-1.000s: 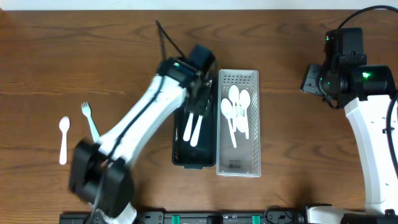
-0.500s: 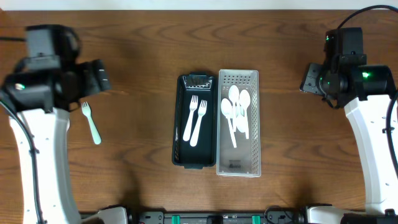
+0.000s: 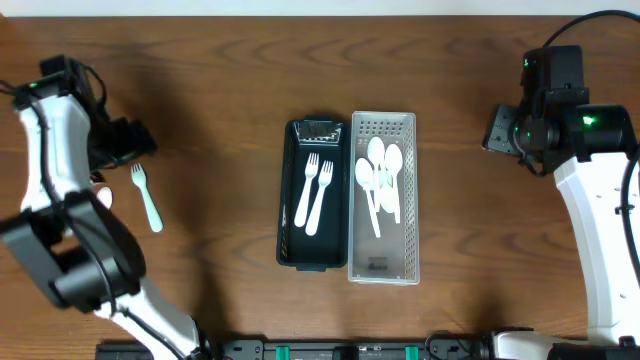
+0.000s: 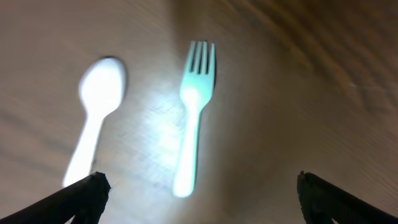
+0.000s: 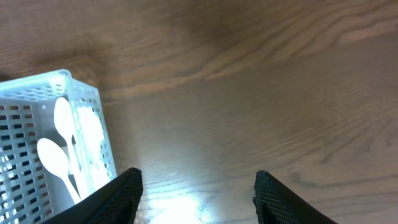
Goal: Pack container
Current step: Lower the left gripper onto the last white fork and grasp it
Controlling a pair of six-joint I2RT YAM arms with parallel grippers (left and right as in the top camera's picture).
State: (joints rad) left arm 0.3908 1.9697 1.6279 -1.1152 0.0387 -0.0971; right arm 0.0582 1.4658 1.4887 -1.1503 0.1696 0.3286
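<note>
I need to lower my left gripper onto the pale green fork's neck (image 3: 143,189) (image 4: 194,112) next, behind the fork's teeth, because the fork still lies on the table below my left gripper's open fingers.
A dark bin (image 3: 287,200) at the table's middle holds two white forks (image 3: 314,195). Touching its right side, a white perforated basket (image 3: 410,200) holds several white spoons (image 3: 380,180). The basket also shows in the right wrist view (image 5: 93,124). A pale green fork (image 3: 148,198) and a white spoon (image 3: 103,192), mostly hidden by the arm, lie at the far left. In the left wrist view the fork (image 4: 194,112) and the spoon (image 4: 99,106) lie side by side. My left gripper (image 3: 128,140) (image 4: 199,199) is open above them. My right gripper (image 3: 497,128) (image 5: 199,199) is open and empty.
Bare wooden table lies between the left utensils and the bins, and between the basket and the right arm. A black rail (image 3: 350,350) runs along the table's front edge.
My left arm has swung from over the dark bin to the far left, above the loose fork and spoon. The right arm has not moved.
</note>
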